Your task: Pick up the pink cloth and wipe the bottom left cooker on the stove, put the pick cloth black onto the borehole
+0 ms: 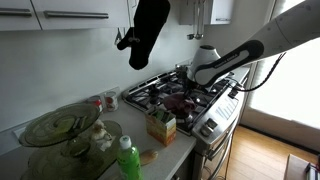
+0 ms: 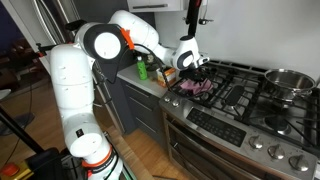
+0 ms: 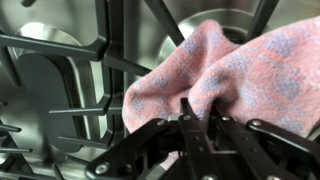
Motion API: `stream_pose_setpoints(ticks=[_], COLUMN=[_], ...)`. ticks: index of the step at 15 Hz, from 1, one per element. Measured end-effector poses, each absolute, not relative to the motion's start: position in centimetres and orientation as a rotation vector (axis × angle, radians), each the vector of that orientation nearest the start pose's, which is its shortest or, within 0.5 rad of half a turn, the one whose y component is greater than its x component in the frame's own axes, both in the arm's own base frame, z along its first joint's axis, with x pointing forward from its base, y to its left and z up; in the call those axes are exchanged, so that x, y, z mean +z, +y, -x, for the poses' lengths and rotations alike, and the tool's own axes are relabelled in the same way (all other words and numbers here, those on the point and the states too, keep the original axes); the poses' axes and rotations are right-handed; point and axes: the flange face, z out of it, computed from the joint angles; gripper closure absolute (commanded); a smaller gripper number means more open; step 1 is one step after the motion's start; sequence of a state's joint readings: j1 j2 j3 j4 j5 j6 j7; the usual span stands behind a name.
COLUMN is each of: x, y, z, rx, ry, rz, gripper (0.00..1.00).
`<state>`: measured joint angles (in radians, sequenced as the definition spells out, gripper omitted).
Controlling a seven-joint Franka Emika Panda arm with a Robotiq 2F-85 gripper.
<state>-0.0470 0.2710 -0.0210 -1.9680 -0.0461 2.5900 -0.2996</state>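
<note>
The robot's gripper is to lift the pink cloth toward the steel pot next, then let go of it over the middle grates.
The pink cloth lies bunched on the black stove grates, over a front burner near the stove's end by the counter. It also shows in both exterior views. My gripper is pressed down onto the cloth with its fingers close together and a fold of cloth pinched between them. In the exterior views the gripper stands right over the cloth.
A steel pot sits on a far burner. On the counter beside the stove stand a small carton, a green bottle, a tiered glass stand and cans. A dark oven mitt hangs above.
</note>
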Motion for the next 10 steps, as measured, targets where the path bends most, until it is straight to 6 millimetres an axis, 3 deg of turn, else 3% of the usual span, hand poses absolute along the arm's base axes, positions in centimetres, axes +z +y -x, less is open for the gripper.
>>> stream_pose_setpoints(ticks=[6, 10], x=[39.5, 41.9], y=[-5.7, -6.7], z=[-61.8, -61.3], rx=[-0.273, -0.298], ry=[-0.449, -0.409], rz=[3.254, 3.293], gripper=[0.96, 0.96])
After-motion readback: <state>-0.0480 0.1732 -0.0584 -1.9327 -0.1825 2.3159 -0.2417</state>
